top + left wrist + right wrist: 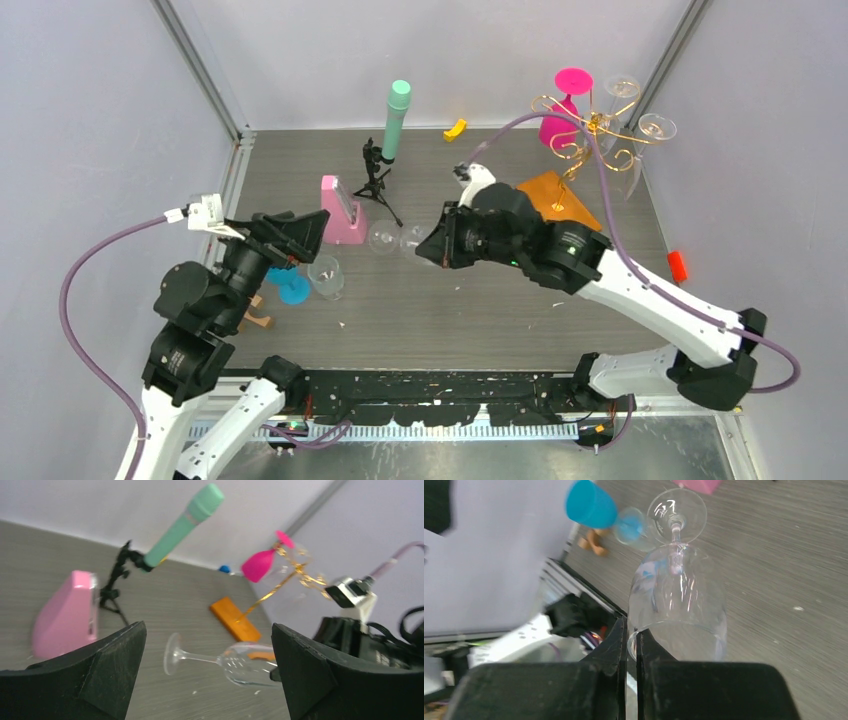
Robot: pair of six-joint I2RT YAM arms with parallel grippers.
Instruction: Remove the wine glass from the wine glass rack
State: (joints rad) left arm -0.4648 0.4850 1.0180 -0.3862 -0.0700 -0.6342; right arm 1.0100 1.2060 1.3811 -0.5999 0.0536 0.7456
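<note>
The sideways glass needs to tilt upright next as I lower my right gripper to its left in the top view, onto bare tabletop (376, 287) beside the standing clear glass.
My right gripper (432, 245) is shut on the rim of a clear wine glass (395, 238), holding it on its side above the table's middle, foot pointing left. In the right wrist view the fingers (616, 645) pinch the rim of the glass (676, 595). The gold wire rack (590, 130) stands at the back right on its orange wooden base (555, 195); a pink glass (558, 125) and clear glasses (655, 127) hang on it. My left gripper (300, 235) is open and empty at the left; its view shows the held glass (235, 662) between its fingers, farther off.
A pink block (340, 212), a black mini tripod (378, 180) with a green microphone (395, 120) and a yellow piece (455, 128) are toward the back. A blue glass (293, 288) and a clear glass (326, 275) are near the left arm. A red item (678, 265) is at the right.
</note>
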